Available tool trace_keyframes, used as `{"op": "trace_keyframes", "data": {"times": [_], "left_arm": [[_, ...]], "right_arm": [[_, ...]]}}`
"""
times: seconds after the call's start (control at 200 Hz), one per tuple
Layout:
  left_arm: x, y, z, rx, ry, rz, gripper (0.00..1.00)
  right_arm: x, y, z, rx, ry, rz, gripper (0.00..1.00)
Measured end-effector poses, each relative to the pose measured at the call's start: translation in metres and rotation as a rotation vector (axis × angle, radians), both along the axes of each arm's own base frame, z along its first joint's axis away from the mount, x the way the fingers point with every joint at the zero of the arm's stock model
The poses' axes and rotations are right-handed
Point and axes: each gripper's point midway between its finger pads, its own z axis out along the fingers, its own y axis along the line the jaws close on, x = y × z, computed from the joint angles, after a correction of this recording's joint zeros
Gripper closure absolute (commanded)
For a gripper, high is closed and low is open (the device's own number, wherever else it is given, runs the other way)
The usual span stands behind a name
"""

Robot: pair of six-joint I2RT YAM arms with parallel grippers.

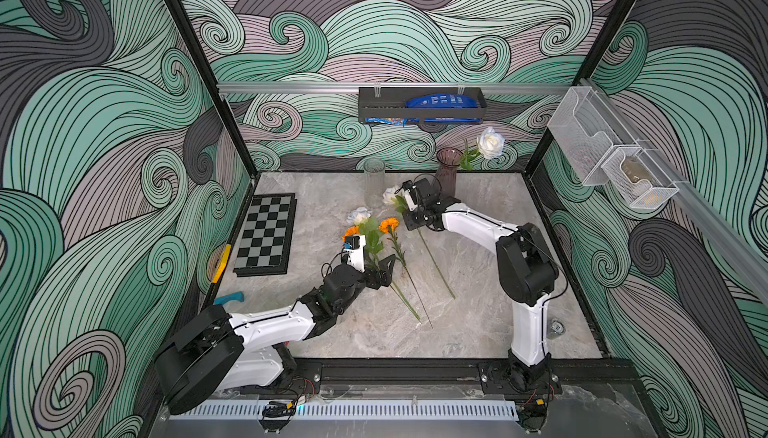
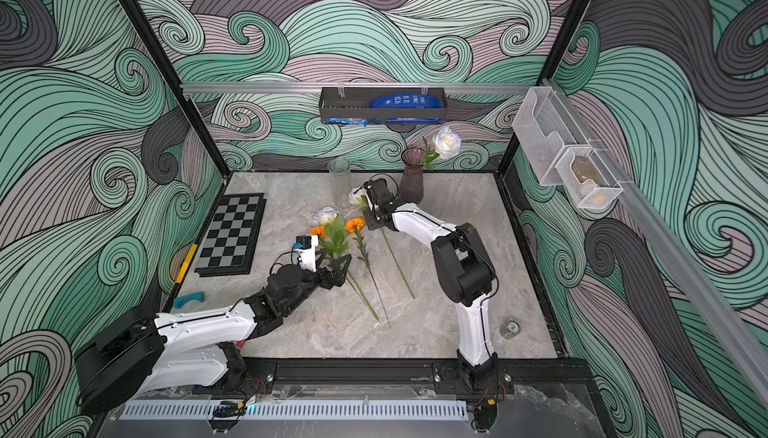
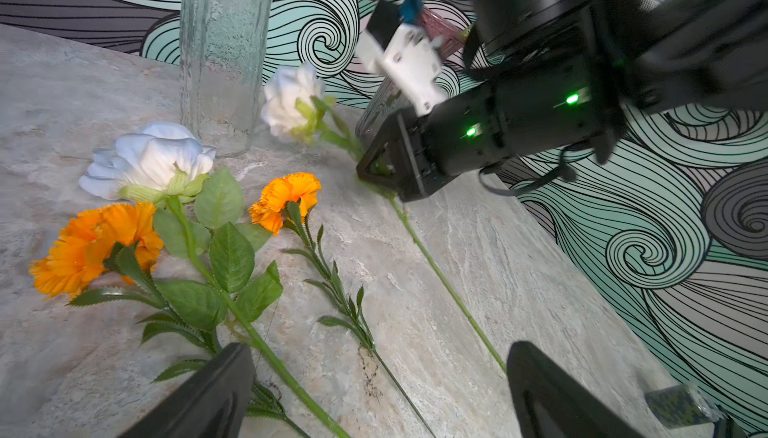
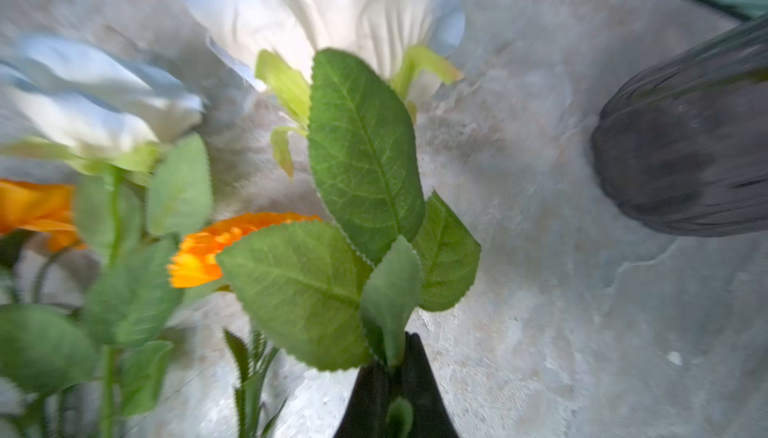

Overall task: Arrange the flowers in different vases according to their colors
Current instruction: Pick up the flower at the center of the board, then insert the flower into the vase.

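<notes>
Next, my right gripper will lift and tilt upward, lower the white rose's stem into the ribbed vase's opening point(image 1: 449, 153) and release it, as this white-rose vase stands outward of my gripper.
My right gripper point(image 1: 408, 221) point(image 4: 395, 359) is shut on the leafy stem of a white rose point(image 1: 390, 195) point(image 3: 286, 99). The bloom sits just above the table, beside the tall clear vase point(image 1: 374, 182); the stem trails back along the tabletop. Behind it the purple-grey ribbed vase point(image 1: 446, 174) point(image 4: 681, 157) holds one white rose point(image 1: 490, 143). A third white rose point(image 1: 359, 216) and two orange flowers point(image 1: 351, 231) point(image 1: 389, 224) lie on the table. My left gripper point(image 1: 380, 272) point(image 3: 378, 348) hovers open over their stems, holding nothing.
A chessboard point(image 1: 266, 234) lies at the left, with a yellow bar point(image 1: 221, 263) and a teal piece point(image 1: 228, 299) near the left edge. A small clear jar point(image 1: 555, 328) stands by the right arm's base. A black shelf point(image 1: 419, 103) and wire baskets point(image 1: 602, 157) hang on the walls.
</notes>
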Motion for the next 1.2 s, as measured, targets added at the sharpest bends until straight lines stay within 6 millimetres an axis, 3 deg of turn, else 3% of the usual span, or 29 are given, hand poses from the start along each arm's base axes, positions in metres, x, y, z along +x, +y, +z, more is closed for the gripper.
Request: {"op": "trace_keyframes", "data": {"times": [0.165, 0.28, 0.42, 0.5, 0.62, 0.765, 0.98, 1.2], "left_arm": [[0.005, 0.027, 0.012, -0.049, -0.019, 0.140, 0.01], [0.005, 0.035, 0.006, -0.061, -0.010, 0.163, 0.01], [-0.001, 0.013, -0.003, -0.064, 0.011, 0.035, 0.01], [-0.009, -0.010, -0.008, -0.063, 0.018, -0.098, 0.02], [-0.022, -0.041, -0.015, -0.053, 0.042, -0.278, 0.01], [-0.033, -0.071, -0.008, -0.065, 0.045, -0.447, 0.01], [-0.039, -0.078, -0.004, -0.061, 0.028, -0.499, 0.01], [-0.036, -0.080, -0.011, -0.034, 0.027, -0.501, 0.01]], "right_arm": [[-0.005, 0.004, 0.088, 0.089, -0.158, 0.013, 1.00], [-0.010, 0.006, 0.159, 0.174, -0.328, 0.018, 1.00], [-0.029, -0.009, 0.257, 0.330, -0.684, 0.004, 1.00], [-0.041, -0.025, 0.292, 0.395, -0.870, -0.027, 1.00], [-0.037, -0.038, 0.321, 0.417, -1.046, -0.098, 1.00], [-0.010, -0.045, 0.342, 0.361, -1.205, -0.179, 1.00], [0.033, -0.073, 0.385, 0.291, -1.398, -0.314, 1.00], [0.063, -0.115, 0.408, 0.260, -1.493, -0.415, 1.00]]}}
